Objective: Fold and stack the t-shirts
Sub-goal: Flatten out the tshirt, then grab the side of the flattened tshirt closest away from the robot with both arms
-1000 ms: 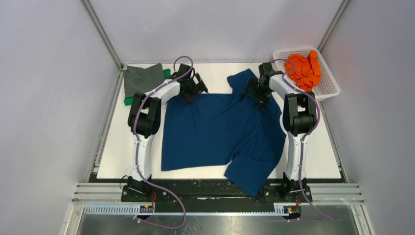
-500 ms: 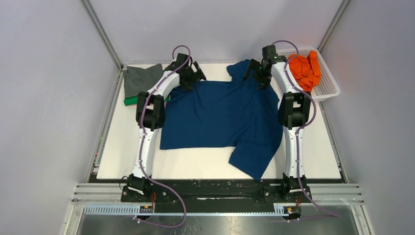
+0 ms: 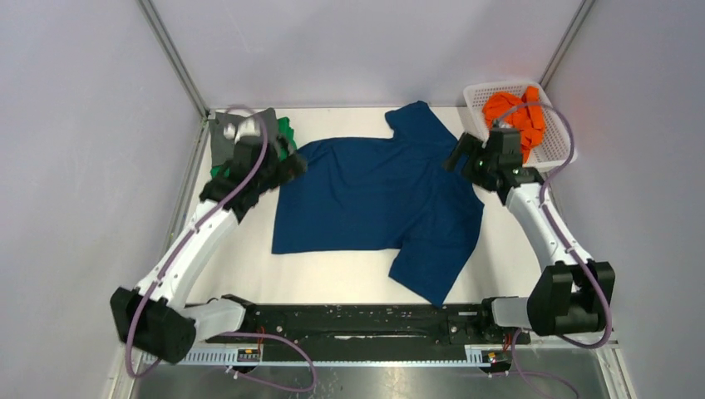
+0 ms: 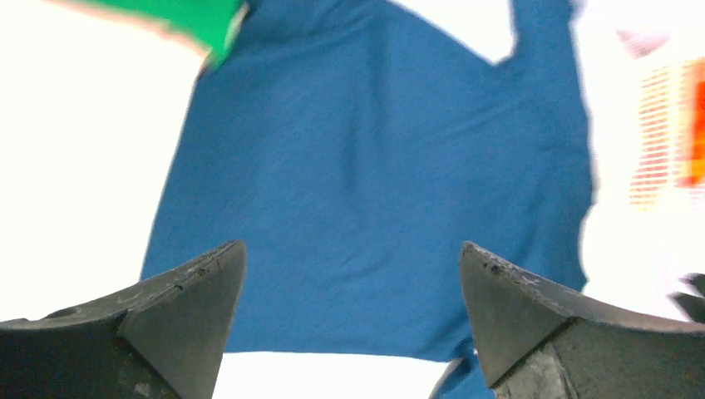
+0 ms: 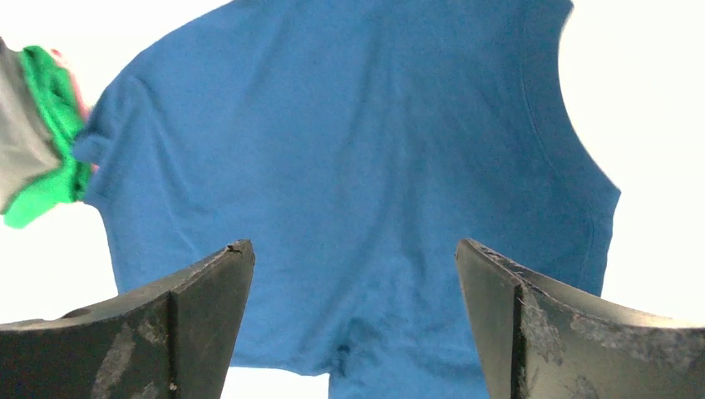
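Note:
I should move my left gripper back and down onto the blue t-shirt's near corner (image 3: 276,249) next, as bare table leaves the t-shirt's edge exposed.
A large dark blue t-shirt (image 3: 374,195) lies spread flat in the middle of the table, one sleeve (image 3: 411,120) at the far edge and another part trailing toward the near edge. My left gripper (image 3: 293,165) hovers open above its left edge, holding nothing. Open as well, my right gripper (image 3: 458,155) hangs above the shirt's right edge. In the left wrist view the blue t-shirt (image 4: 374,166) fills the space beyond my left gripper (image 4: 351,246). The right wrist view shows the same blue t-shirt (image 5: 357,150) past my right gripper (image 5: 353,243). A folded grey t-shirt (image 3: 231,133) lies on a green one (image 3: 287,133) at the far left.
A white mesh basket (image 3: 555,148) at the far right corner holds a crumpled orange t-shirt (image 3: 515,116). Grey walls enclose the table on three sides. Bare white table (image 3: 224,266) shows to the left of and in front of the blue shirt.
Both grippers have drawn back from the far edge of the blue shirt and lifted, with the arms' elbows swung outward. The shirt was pulled toward the far side and lies released.

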You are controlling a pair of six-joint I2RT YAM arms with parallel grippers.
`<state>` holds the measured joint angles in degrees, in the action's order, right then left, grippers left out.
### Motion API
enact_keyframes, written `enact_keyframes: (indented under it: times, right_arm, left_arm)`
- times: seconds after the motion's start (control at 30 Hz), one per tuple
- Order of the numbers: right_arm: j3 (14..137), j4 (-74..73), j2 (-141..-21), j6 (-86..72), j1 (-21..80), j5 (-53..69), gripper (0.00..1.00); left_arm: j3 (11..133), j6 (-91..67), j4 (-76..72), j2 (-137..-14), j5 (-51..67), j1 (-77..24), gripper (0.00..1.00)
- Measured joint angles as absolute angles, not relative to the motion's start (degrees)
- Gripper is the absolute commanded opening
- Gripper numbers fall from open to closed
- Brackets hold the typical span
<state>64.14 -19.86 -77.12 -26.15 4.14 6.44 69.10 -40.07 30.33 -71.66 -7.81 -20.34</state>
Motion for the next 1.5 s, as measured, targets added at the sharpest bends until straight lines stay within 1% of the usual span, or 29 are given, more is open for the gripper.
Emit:
enact_keyframes:
  times: [0.07, 0.1, 0.17, 0.3, 0.43, 0.57, 0.63, 0.73, 0.8, 0.9, 0.97, 1.0, 1.13, 1.23, 1.4, 1.5]
  right_arm:
    - [59.16, -19.9, -75.35, -27.4, 4.73, 5.39, 0.99]
    - [56.75, -20.49, -74.46, -27.83, 5.5, 4.84, 0.99]
    - [52.23, -21.58, -71.92, -28.36, 7.62, 2.9, 0.99]
    - [43.75, -24.01, -63.44, -28.6, 12.75, -0.27, 0.99]
    - [38.33, -25.67, -58.83, -28.75, 16.56, -2.9, 0.99]
    - [36.25, -28.99, -58.67, -28.73, 17.26, -5.54, 0.99]
    - [36.01, -30.15, -58.41, -28.69, 17.26, -6.66, 0.99]
    - [36.01, -31.24, -57.95, -28.56, 17.28, -7.97, 0.99]
    - [36.01, -31.83, -57.87, -28.56, 17.28, -8.8, 1.0]
    - [36.01, -32.49, -57.87, -28.56, 17.3, -9.65, 0.99]
    - [36.01, -32.75, -58.0, -28.56, 17.3, -9.93, 0.99]
    - [36.01, -32.95, -58.11, -28.56, 17.3, -10.07, 0.99]
    - [36.12, -34.65, -58.87, -28.69, 17.37, -10.24, 0.98]
    - [36.6, -36.62, -59.66, -28.8, 18.57, -9.96, 0.94]
    - [37.45, -39.92, -62.76, -29.52, 26.2, -7.68, 0.84]
    - [37.45, -40.66, -65.25, -30.26, 30.35, -4.95, 0.8]
  left_arm:
    - [60.07, -42.52, 32.08, -66.89, -10.31, -19.66, 0.98]
    - [55.37, -43.97, 33.54, -65.34, -11.2, -19.25, 0.96]
    - [45.89, -46.83, 35.88, -64.53, -11.88, -18.17, 0.92]
    - [33.32, -51.11, 38.76, -62.5, -11.86, -15.81, 0.81]
    - [31.51, -54.39, 35.75, -62.22, -11.86, -15.03, 0.63]
    - [31.51, -56.42, 31.62, -64.99, -12.01, -15.03, 0.51]
    - [31.51, -57.12, 30.98, -66.76, -12.01, -15.03, 0.46]
    - [31.48, -57.84, 30.63, -68.38, -12.01, -15.03, 0.44]
    - [31.42, -58.3, 30.46, -68.38, -12.01, -15.03, 0.41]
    - [31.35, -58.57, 30.09, -68.79, -12.03, -15.0, 0.24]
    - [31.57, -58.5, 29.45, -69.71, -11.99, -14.98, 0.04]
    - [31.77, -58.7, 29.12, -70.26, -11.97, -14.98, 0.0]
    - [33.41, -57.82, 27.83, -73.01, -11.51, -15.33, 0.0]
    - [33.74, -56.95, 27.53, -73.45, -11.46, -15.77, 0.0]
    - [33.74, -56.12, 28.82, -72.82, -11.46, -15.92, 0.0]
    - [33.74, -55.72, 30.35, -72.01, -11.46, -15.97, 0.0]
